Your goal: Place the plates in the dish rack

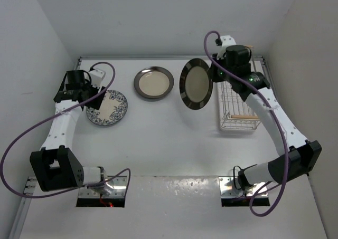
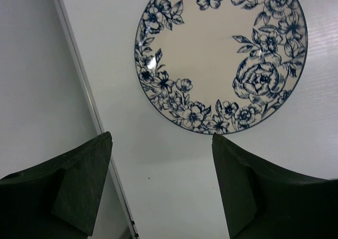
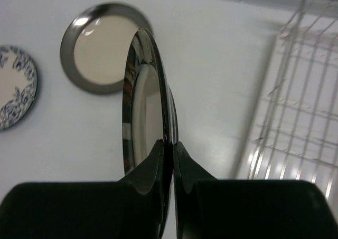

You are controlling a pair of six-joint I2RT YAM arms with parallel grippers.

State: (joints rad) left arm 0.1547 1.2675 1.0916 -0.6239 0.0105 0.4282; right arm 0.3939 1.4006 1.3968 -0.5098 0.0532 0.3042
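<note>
I should take the blocked-rim cream plate rightward in the top view with my right gripper, then down into the rack's near end [image 1: 244,110], as it still hangs outside.
My right gripper [image 1: 215,72] [image 3: 170,142] is shut on the rim of the cream plate with the dark blocked rim [image 1: 196,84] [image 3: 141,99], holding it upright on edge above the table, just left of the white wire dish rack [image 1: 237,99] [image 3: 296,117]. The cream plate with the plain dark rim [image 1: 153,82] [image 3: 101,48] lies flat at the back middle. The blue floral plate [image 1: 108,107] [image 2: 219,54] [image 3: 13,91] lies flat at the left. My left gripper [image 1: 96,95] [image 2: 162,139] is open and empty, hovering at that plate's left edge.
White walls enclose the table on the left, back and right. A metal edge strip [image 2: 90,107] runs along the table's left side close to my left gripper. The rack has a wooden handle bar [image 1: 241,116] at its near end.
</note>
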